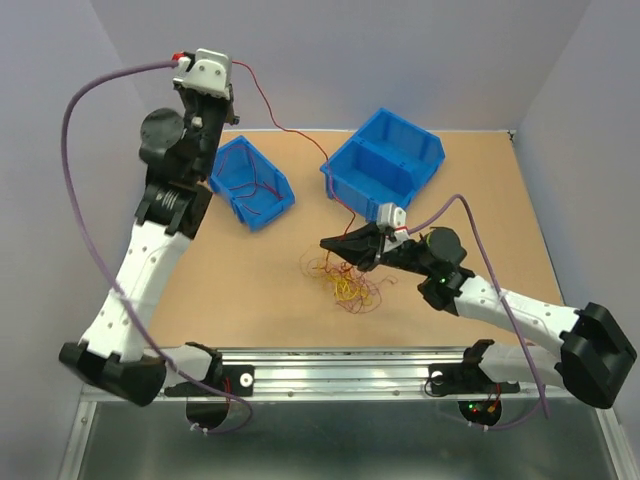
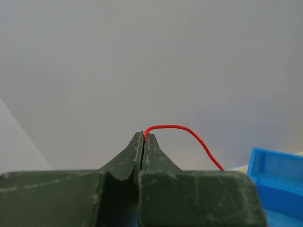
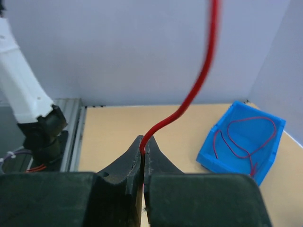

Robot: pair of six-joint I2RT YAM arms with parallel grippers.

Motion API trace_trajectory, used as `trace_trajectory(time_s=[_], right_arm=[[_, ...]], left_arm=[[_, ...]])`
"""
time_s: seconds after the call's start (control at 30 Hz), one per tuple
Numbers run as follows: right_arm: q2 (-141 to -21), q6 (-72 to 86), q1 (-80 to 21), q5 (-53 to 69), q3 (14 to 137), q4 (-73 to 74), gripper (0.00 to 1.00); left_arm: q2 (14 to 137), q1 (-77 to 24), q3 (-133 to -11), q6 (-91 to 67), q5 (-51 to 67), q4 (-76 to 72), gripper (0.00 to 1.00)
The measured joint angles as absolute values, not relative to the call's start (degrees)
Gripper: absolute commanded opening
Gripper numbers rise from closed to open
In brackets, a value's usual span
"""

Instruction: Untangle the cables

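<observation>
My left gripper lowers next, but stays well above the table [image 1: 286, 227], and will let go of the red cable there. My right gripper also holds this cable, so it will stay held up.
The cables lie as a loose tangle [image 1: 345, 280] of thin red, orange and yellow wires on the brown table. One red cable [image 1: 290, 130] runs slack from the tangle up to my left gripper [image 1: 238, 66], which is raised high at the back left and shut on its end. In the left wrist view the jaws [image 2: 143, 135] pinch this red cable [image 2: 189, 135]. My right gripper [image 1: 326, 243] sits well above the tangle, shut on the same red cable. In the right wrist view the cable [image 3: 189, 101] rises from the closed jaws [image 3: 144, 140].
A small blue bin [image 1: 283, 198] holding red wires stands left of the tangle; it also shows in the right wrist view [image 3: 222, 163]. A larger two-compartment blue bin [image 1: 420, 165] stands behind the tangle. A metal rail [image 1: 340, 365] runs along the near edge.
</observation>
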State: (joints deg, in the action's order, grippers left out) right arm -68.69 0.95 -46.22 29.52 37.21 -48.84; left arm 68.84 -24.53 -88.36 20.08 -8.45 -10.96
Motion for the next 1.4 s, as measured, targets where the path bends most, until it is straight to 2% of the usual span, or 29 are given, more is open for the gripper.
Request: trace_trajectory(time_s=[0.13,0.33,0.53,0.73,0.97,1.17,1.2,1.23,1.3,1.37,1.4], right_arm=[[-63.8,2.6,-46.2,33.3,37.3,-48.0,0.01],[-63.3,3.4,-46.2,33.8,46.3,-42.2,0.01],[-67.6,3.2,-46.2,29.9,65.1,-38.7,0.01],[-71.8,2.8,-46.2,24.4,76.5,-37.6,0.01],[-77.3,2.5,-46.2,18.1,85.0,-34.5,0.01],[-80.2,2.2,-46.2,15.8,93.6,-30.9,0.00],[-80.2,2.2,-46.2,15.6,94.0,-30.8,0.01],[-80.1,2.2,-46.2,15.4,94.1,-30.8,0.00],[-80.1,2.2,-46.2,15.2,94.0,-30.3,0.01],[-80.2,1.9,-46.2,14.9,94.0,-29.8,0.01],[-80.3,1.8,-46.2,14.7,93.9,-29.7,0.00]], left_arm=[[77.7,-18.2,-84.9,17.5,-2.7,-11.9,0.00],[83.3,-17.9,-70.0,15.8,4.6,-11.3,0.00],[75.7,-17.9,-55.3,12.7,14.8,-16.7,0.00],[64.5,-20.2,-45.2,10.4,23.5,-25.0,0.00],[66.2,-23.5,-36.6,10.5,24.0,-30.3,0.00],[66.5,-23.7,-34.9,10.7,26.2,-33.3,0.00],[65.8,-23.7,-34.7,10.9,26.9,-33.8,0.03],[65.1,-23.7,-34.3,11.1,27.7,-34.2,0.12],[62.1,-23.7,-33.2,11.7,29.4,-34.8,0.45],[59.2,-23.7,-32.0,12.3,30.7,-35.4,0.57],[57.6,-23.7,-31.3,12.7,31.3,-35.9,0.67]])
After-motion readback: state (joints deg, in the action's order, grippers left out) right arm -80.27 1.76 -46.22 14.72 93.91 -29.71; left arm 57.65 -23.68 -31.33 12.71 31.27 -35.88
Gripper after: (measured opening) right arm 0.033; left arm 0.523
